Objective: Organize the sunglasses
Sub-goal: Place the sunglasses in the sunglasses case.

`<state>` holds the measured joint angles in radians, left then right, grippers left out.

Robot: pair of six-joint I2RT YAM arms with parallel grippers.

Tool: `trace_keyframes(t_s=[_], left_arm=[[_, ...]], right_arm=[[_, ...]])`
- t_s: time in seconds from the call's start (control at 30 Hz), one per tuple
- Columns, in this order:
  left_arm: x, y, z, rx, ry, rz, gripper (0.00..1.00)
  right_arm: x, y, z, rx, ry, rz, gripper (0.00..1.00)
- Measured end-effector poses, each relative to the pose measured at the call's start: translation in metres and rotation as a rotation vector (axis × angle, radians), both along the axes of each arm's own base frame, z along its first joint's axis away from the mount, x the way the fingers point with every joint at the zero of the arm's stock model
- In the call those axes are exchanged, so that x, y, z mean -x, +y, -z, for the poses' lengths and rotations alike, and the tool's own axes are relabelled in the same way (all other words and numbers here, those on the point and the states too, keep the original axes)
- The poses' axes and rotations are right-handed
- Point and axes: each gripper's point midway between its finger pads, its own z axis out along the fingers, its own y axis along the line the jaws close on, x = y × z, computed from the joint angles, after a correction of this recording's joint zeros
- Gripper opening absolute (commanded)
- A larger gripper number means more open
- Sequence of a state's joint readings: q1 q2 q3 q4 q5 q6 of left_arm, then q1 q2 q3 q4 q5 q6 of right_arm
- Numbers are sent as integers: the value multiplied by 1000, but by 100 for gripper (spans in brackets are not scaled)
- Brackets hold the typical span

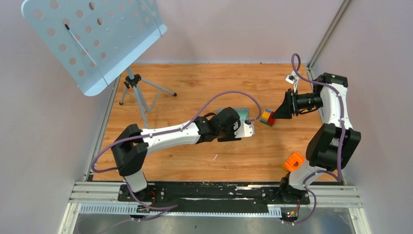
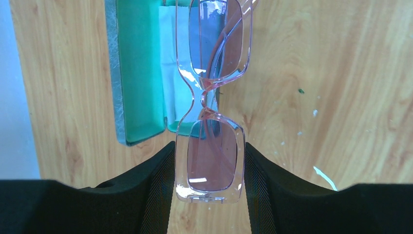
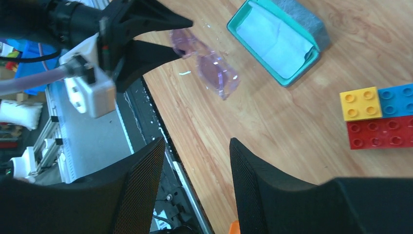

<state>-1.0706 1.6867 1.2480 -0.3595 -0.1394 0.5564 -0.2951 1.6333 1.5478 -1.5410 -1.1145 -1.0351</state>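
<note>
My left gripper holds the sunglasses (image 2: 209,97) and should next carry them outward and lower them onto the cloth of the case's cloth-lined half (image 2: 171,83) below to let them go.
The sunglasses (image 2: 209,97), with a translucent purple-pink frame, are folded and gripped by one lens between my left gripper's (image 2: 209,168) fingers. They stick out over the wooden table, just in front of the open grey case (image 2: 141,73) with a teal inside. A pale cloth (image 2: 170,58) lies inside the case. The right wrist view shows the sunglasses (image 3: 209,66) held by the left gripper (image 3: 163,36) near the case (image 3: 277,41), with the cloth (image 3: 272,36) in it. My right gripper (image 3: 195,165) is open and empty, raised off the table to the right.
A stack of yellow, blue and red toy blocks (image 3: 380,117) sits on the table right of the case, close to the right gripper (image 1: 278,113). A perforated pale blue music stand (image 1: 92,39) on a tripod stands at the back left. Walls close both sides.
</note>
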Motion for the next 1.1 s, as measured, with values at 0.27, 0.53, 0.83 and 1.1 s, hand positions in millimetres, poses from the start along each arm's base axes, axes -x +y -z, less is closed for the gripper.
trace_keyframes(t_s=[0.27, 0.53, 0.83, 1.1], left_arm=[[-30, -5, 36, -21, 68, -67, 26], [-51, -8, 49, 16, 105, -100, 25], [-60, -7, 73, 0, 135, -105, 25], [-68, -11, 73, 1, 123, -92, 28]], right_arm=[[11, 6, 9, -37, 10, -15, 55], [14, 8, 11, -53, 4, -22, 55], [14, 7, 14, -60, 6, -22, 55], [15, 9, 21, -82, 39, -19, 55]])
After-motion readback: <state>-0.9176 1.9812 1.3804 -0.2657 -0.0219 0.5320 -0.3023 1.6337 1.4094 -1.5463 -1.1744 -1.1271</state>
